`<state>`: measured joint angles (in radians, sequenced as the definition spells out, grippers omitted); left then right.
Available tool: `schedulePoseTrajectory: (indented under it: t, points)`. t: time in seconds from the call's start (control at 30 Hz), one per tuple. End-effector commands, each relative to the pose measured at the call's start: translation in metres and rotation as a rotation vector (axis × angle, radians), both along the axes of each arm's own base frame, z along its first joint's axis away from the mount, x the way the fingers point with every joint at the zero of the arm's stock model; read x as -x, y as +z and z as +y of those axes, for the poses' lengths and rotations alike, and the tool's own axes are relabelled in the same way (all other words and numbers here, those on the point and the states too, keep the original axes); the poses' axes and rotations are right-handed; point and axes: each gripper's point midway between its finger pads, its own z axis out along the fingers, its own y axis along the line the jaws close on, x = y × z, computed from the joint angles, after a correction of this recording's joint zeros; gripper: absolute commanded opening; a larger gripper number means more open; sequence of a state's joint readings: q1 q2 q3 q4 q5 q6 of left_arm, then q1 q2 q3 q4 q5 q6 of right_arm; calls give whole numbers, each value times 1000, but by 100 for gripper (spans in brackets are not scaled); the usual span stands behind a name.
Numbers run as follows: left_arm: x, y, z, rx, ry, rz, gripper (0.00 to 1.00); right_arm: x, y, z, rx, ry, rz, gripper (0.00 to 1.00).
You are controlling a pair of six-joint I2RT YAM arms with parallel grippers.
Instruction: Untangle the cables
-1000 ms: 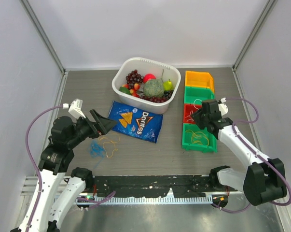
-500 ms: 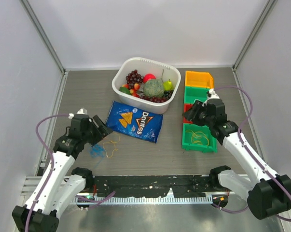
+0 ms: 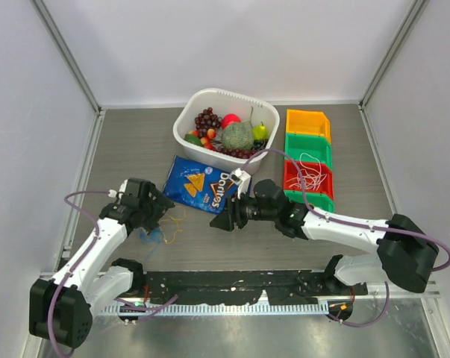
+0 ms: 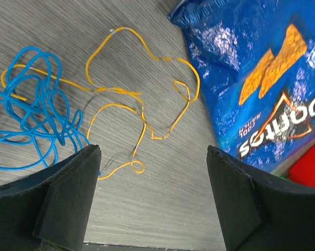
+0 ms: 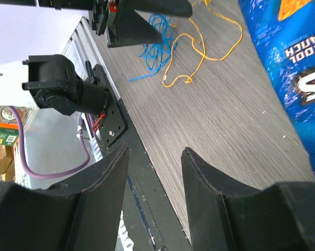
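My left gripper moves away from my base and down to the piece of yellow cable (image 3: 171, 219) (image 4: 134, 93) between the blue cable's loops and the Doritos bag next.
A blue cable (image 4: 34, 115) lies in a loopy bunch on the table, and a yellow cable (image 4: 139, 99) sprawls beside it, one strand running into the blue loops. My left gripper (image 4: 153, 151) hovers open just above them, with a looped end of the yellow cable on the table between its fingers. In the top view the blue cable (image 3: 150, 235) and yellow cable (image 3: 172, 224) sit right under the left gripper (image 3: 157, 210). My right gripper (image 3: 220, 221) reaches low across the table from the right, open and empty, a short way from the bunch. A white cable (image 3: 310, 177) lies in the red bin (image 3: 290, 173).
A blue Doritos bag (image 3: 208, 188) lies just right of the cables. A white tub (image 3: 187, 112) of fruit stands behind it. Orange (image 3: 308, 121) and green (image 3: 307, 145) bins line the right side. The black base rail (image 5: 113, 120) runs along the near edge.
My right arm has swung from over the bins leftward and down to the middle of the table. My left arm has dropped lower, closer over the blue and yellow cables.
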<state>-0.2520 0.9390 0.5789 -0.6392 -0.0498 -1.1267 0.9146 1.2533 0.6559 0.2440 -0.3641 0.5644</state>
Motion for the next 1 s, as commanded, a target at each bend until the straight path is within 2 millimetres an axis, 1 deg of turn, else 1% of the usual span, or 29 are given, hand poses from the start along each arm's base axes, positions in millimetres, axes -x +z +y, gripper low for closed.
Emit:
schedulePoseTrajectory:
  t: [0.0, 0.07, 0.17, 0.23, 0.27, 0.3, 0.43, 0.57, 0.67, 0.73, 0.83, 0.9, 0.97]
  points:
    - [-16, -2, 13, 8, 173, -50, 88, 2, 26, 17, -137, 17, -32, 50]
    - [-17, -6, 15, 21, 211, -48, 91, 3, 23, 15, -142, 8, -24, 50]
    - [-21, -8, 19, 21, 250, -69, 92, 4, 21, 6, -142, -15, -41, 50]
    - [-24, -8, 24, 9, 277, -81, 90, 3, 13, -1, -109, -38, -51, 50]
    - [-24, -9, 26, 5, 290, -79, 89, 0, 14, -2, -100, -53, -63, 50]
    - [-25, -8, 27, 5, 297, -81, 88, 0, 9, -6, -68, -53, -61, 50]
    - [-25, -14, 31, -8, 320, -73, 87, -1, 14, -13, -59, -78, -79, 50]
    - [-31, -20, 26, 3, 301, -71, 82, -2, 15, -19, -64, -106, -89, 50]
    - [-42, -19, 14, 50, 258, -97, 78, -2, 13, -21, -51, -104, -92, 50]
    - [-46, -18, 9, 71, 250, -100, 78, -2, 11, -21, -45, -106, -88, 50]
    - [-50, -16, 9, 72, 249, -111, 83, -2, 10, -21, -40, -106, -85, 50]
    - [-55, -14, 10, 65, 252, -131, 83, -2, 9, -21, -38, -111, -82, 50]
    - [-56, -16, 12, 56, 258, -131, 79, -3, 9, -21, -38, -114, -83, 50]
